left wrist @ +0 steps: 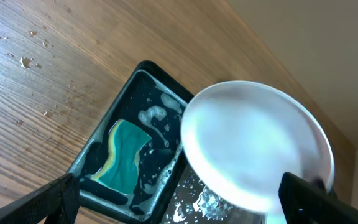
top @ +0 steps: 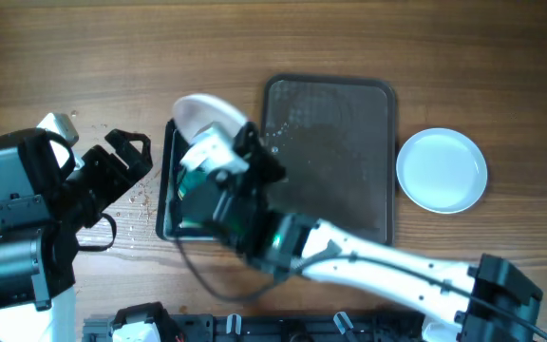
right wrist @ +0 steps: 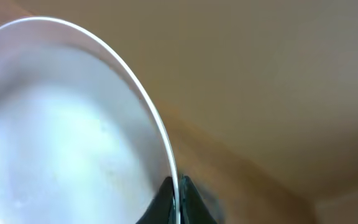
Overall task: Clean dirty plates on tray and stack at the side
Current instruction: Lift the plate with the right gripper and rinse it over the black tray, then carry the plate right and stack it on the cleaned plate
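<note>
The held plate looks clean, so it goes past the brown tray and down over the other white plate next, where my right gripper releases the plate's rim.
My right gripper is shut on the rim of a white plate and holds it tilted above the small black tray. The right wrist view shows the fingers pinching the plate's edge. In the left wrist view the plate's face looks plain white. My left gripper is open and empty to the left of the black tray; its fingers frame the left wrist view. The large dark brown tray holds no plates and looks wet. Another white plate lies on the table to its right.
The small black tray holds a teal sponge and soapy water. Water drops lie on the wooden table to its left. The right arm crosses the front of the brown tray.
</note>
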{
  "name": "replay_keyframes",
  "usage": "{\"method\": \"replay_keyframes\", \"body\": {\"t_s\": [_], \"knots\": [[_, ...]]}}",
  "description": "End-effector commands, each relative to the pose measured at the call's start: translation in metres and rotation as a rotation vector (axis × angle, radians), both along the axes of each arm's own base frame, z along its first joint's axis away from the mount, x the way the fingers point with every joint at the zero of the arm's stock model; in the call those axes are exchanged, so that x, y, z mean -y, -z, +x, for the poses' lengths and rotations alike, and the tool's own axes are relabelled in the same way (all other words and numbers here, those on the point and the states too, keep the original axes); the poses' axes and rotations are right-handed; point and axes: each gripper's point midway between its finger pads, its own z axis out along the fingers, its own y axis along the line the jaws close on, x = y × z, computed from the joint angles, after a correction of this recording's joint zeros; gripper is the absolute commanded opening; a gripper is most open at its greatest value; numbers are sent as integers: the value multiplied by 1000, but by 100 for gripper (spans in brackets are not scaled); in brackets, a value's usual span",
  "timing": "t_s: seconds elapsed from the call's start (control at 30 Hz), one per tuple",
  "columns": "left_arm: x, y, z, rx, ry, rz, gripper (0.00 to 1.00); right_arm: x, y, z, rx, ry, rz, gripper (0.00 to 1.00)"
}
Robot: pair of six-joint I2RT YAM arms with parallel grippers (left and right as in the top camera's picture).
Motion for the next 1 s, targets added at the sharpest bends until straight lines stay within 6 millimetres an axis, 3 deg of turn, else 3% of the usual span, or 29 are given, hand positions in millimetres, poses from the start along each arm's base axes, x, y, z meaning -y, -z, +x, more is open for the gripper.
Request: {"method": "replay_keyframes", "body": {"t_s": [0.0,0.07,0.1,0.13,0.23,0.3,0.33,0.4,0.43,0.5,0.6,0.77,0.87,0.93,0.97], "knots": [[1,-5,0,14,11,-6,100,14,44,35,-282,4,426,4],[1,-5,0,14,11,-6,100,20,65,34,-550,-48,628,4],[1,-5,0,14,11,-6,100,21,62,34,-615,-94,680,4],[1,-5,0,14,11,-6,100,23,54,33,-687,-167,749,4],[1,-5,0,14,11,-6,100,66,13,37,-767,-259,950,4],[1,-5,0,14,11,-6,100,114,-2,42,-748,-186,1029,4],[1,-5,0,14,11,-6,100,148,-2,44,-735,-82,1072,4],[1,-5,0,14,11,-6,100,216,8,44,-711,125,1124,4],[1,-5,0,14,11,-6,100,237,14,42,-711,194,1141,4],[1,-5,0,14,11,-6,100,300,38,32,-714,436,1175,4],[1,-5,0,14,11,-6,100,378,86,5,-722,781,1166,4],[1,-5,0,14,11,-6,100,416,167,-37,-863,1027,1214,4],[1,-5,0,14,11,-6,100,430,204,-53,-904,1133,1257,4],[1,-5,0,14,11,-6,100,433,212,-55,-913,1155,1291,5],[1,-5,0,14,11,-6,100,423,208,-48,-932,1083,1341,31]]}}
